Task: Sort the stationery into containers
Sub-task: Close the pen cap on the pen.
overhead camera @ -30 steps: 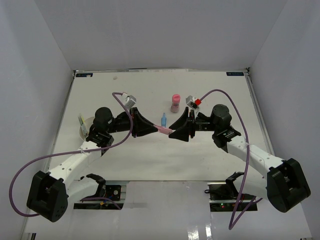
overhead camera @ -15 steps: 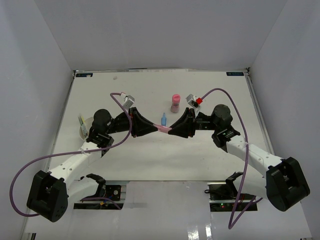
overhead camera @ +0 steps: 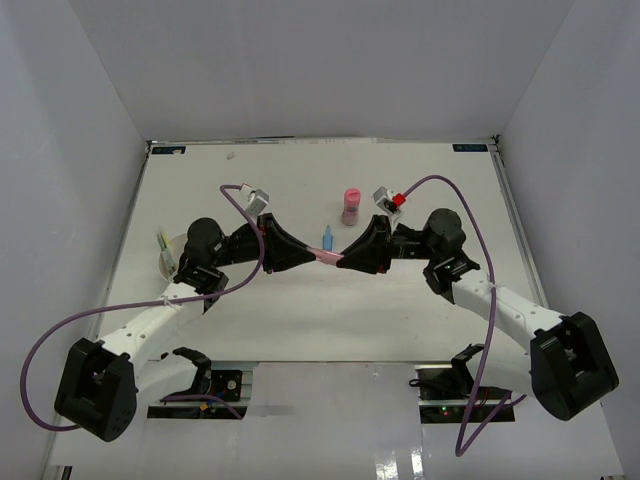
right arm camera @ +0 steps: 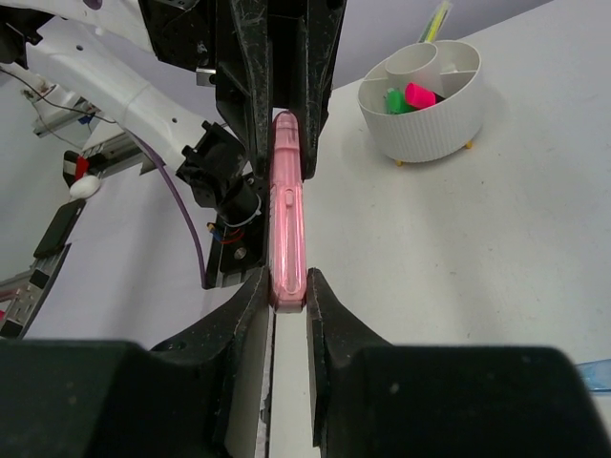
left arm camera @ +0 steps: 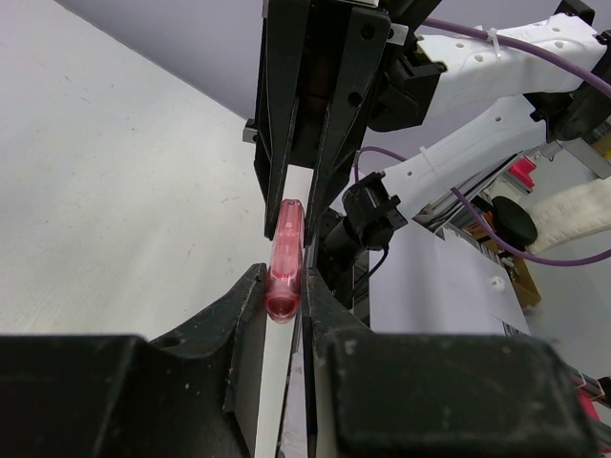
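Note:
My left gripper will next swing to the left in the top view to the white cup with its highlighters. Then it will tilt down and let go.
A pink highlighter (overhead camera: 328,259) is held above the table between both grippers, one at each end. My left gripper (overhead camera: 313,255) is shut on one end; it shows in the left wrist view (left arm camera: 284,286) with the highlighter (left arm camera: 285,243) between its fingers. My right gripper (overhead camera: 345,264) is shut on the other end; it shows in the right wrist view (right arm camera: 286,288) on the highlighter (right arm camera: 288,205). The white cup (right arm camera: 420,103) (overhead camera: 170,252) holds green and pink highlighters and sits by the left arm. A pink stubby cylinder (overhead camera: 351,205) and a blue pen (overhead camera: 326,238) rest behind the grippers.
White walls close in the table at the left, back and right. A purple cable loops from each arm, the right one (overhead camera: 440,185) arching over the back right of the table. The two arm bases stand at the near edge.
The right gripper has closed on its end of the highlighter. Both grippers are now shut on the pink highlighter.

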